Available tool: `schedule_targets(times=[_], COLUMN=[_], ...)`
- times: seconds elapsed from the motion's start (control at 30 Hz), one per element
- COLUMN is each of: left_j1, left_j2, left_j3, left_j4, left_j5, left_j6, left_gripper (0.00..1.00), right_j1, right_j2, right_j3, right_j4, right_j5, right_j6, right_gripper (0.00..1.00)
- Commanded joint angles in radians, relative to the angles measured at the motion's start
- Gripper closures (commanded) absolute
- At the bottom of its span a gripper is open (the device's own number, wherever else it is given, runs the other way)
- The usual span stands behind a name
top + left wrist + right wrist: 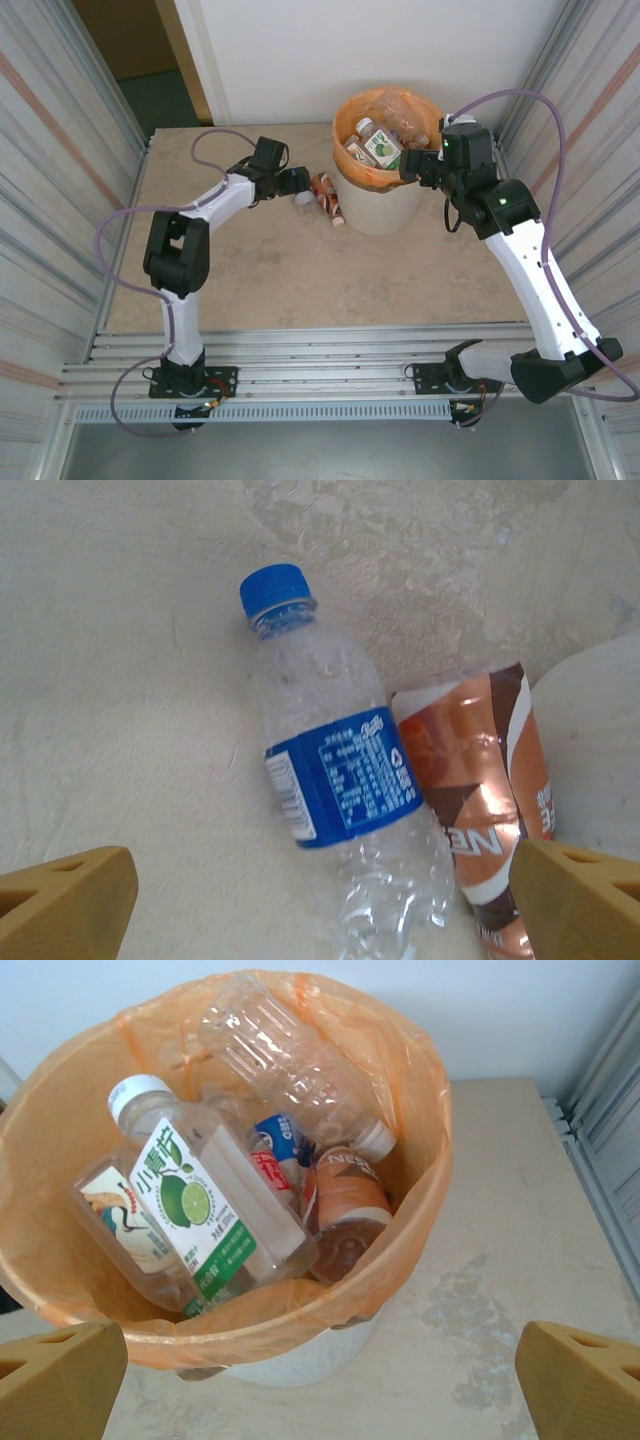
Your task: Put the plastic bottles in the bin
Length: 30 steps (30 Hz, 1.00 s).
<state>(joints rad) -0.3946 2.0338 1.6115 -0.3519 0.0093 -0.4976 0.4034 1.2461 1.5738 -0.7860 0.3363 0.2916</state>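
Next, my left gripper needs to lower its fingers around the clear bottle's blue label, then close.
On the table lies a clear plastic bottle (330,770) with a blue cap and blue label, and a brown-labelled bottle (480,800) touches its right side. Both rest just left of the bin (382,208), a white bucket lined with an orange bag. My left gripper (320,910) is open above the clear bottle, not yet around it. My right gripper (320,1385) is open and empty above the near rim of the bin (440,1160). Inside are a lime-labelled bottle (200,1210), a clear bottle (290,1060) and several others.
The bin's white wall (600,750) stands just to the right of the brown-labelled bottle. Corrugated metal walls (50,150) close in the table on both sides. Bare tabletop (300,280) stretches toward the arm bases.
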Motion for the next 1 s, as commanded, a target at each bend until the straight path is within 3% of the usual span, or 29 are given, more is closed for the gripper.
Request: schedule_targets(times=[0.0,0.27,0.63,0.97], left_j1=[0.000,0.011,0.011,0.015], left_j2=[0.050,0.171,0.238,0.267], left_j3=[0.096,0.206,0.222,0.218], left_j4=[-0.073,-0.125,-0.168,-0.185], left_j5=[0.008,0.059,0.058,0.029], left_j6=[0.016,0.024,0.016,0.010], left_gripper=[0.05,0.11,0.16,0.31], right_j1=[-0.011,-0.020,-0.025,-0.026], right_j2=[-0.030,-0.033,-0.020,-0.019], right_j3=[-0.012,-0.029,-0.036,-0.040], right_j4=[0.004,0.007,0.012,0.012], right_j5=[0.006,0.000,-0.011,-0.013], right_j6=[0.035,0.050,0.060,0.064], right_gripper=[0.02,0.02,0.02,0.02])
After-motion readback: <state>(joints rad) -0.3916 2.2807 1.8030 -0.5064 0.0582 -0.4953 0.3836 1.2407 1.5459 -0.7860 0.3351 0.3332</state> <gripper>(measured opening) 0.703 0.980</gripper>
